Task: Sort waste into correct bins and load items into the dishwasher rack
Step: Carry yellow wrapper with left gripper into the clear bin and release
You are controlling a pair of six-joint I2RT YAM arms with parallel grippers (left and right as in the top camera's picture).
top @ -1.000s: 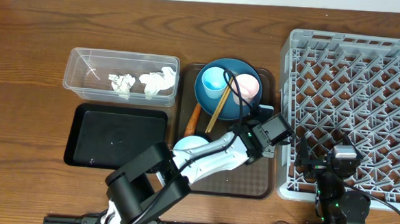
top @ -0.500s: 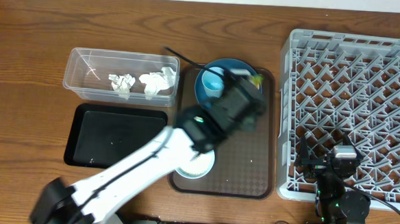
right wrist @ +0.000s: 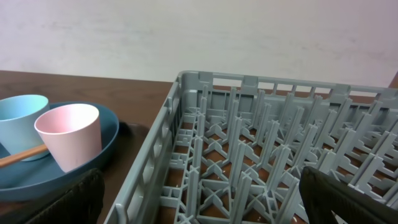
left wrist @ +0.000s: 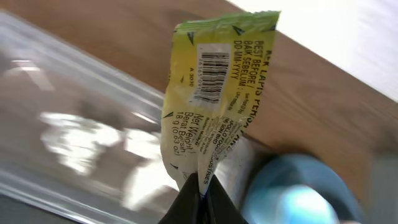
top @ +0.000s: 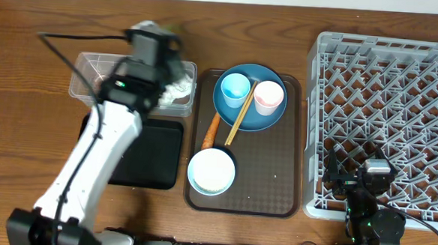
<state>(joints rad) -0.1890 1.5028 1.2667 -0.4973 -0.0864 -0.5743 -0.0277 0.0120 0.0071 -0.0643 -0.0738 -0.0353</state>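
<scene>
Next, the left gripper goes to the left in the overhead view and down into the clear tub's middle (left wrist: 90, 144) to release the wrapper (left wrist: 217, 93), since white tissue lies there.
My left gripper (top: 161, 43) is shut on the yellow-green snack wrapper (left wrist: 217, 93) and holds it over the right end of the clear tub (top: 86, 85). White tissue (top: 180, 87) lies in the tub. The black tray (top: 165, 150) lies in front of the tub. The dark blue plate (top: 268, 121) carries the light blue cup (top: 234, 86), pink cup (top: 268, 96) and chopsticks (top: 239, 116). The carrot (top: 212, 131) and the bowl (top: 212, 171) lie on the brown tray. My right gripper (right wrist: 202, 199) is open and empty at the front left corner of the grey rack (top: 385, 109).
The brown serving tray (top: 268, 185) sits between the bins and the rack. My left arm crosses over the black tray and the tub. The rack's left wall (right wrist: 155, 149) stands close in front of my right gripper.
My left arm swung from the brown tray's right side, over the plate, to above the clear tub, carrying the wrapper. The right arm has not moved.
</scene>
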